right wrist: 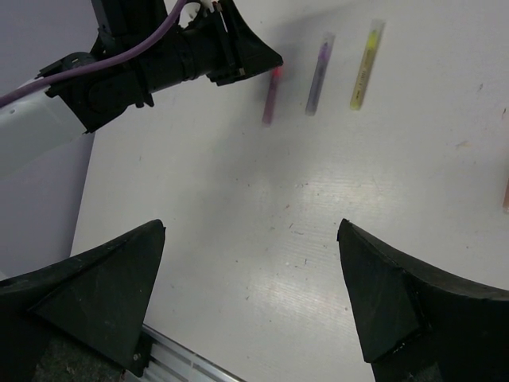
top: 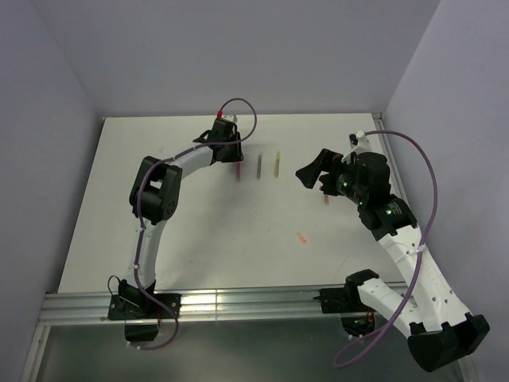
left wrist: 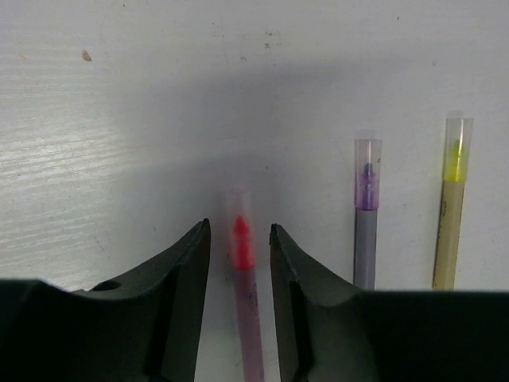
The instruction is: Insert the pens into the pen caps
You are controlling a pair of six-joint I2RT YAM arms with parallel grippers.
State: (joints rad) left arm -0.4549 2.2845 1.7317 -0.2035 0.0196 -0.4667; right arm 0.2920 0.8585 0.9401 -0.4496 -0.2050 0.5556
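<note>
The red-orange stick [top: 326, 197] [right wrist: 506, 195] is below, outside my open fingers toward the right in the wrist view, so my right gripper will next turn them over it and go down astride.
A pink-red pen [left wrist: 242, 270] with its clear pink cap on lies flat on the white table, between the fingers of my left gripper [left wrist: 238, 226]. The jaws stand slightly apart, with a gap on each side of it. To its right lie a grey-purple pen [left wrist: 365, 239] with a pale purple cap [left wrist: 367, 171] and a yellow pen [left wrist: 447, 239] with a pale cap [left wrist: 457, 147]. My right gripper [right wrist: 251, 227] hangs wide open and empty over bare table at the right. A short orange piece [top: 301, 237] lies mid-table. A red-orange stick [right wrist: 506, 195] shows at the right wrist view's edge.
The three capped pens [top: 259, 165] lie side by side at the back middle of the table [top: 199, 239]. A metal rail [top: 238, 302] runs along the near edge. Grey walls close in the back and both sides.
</note>
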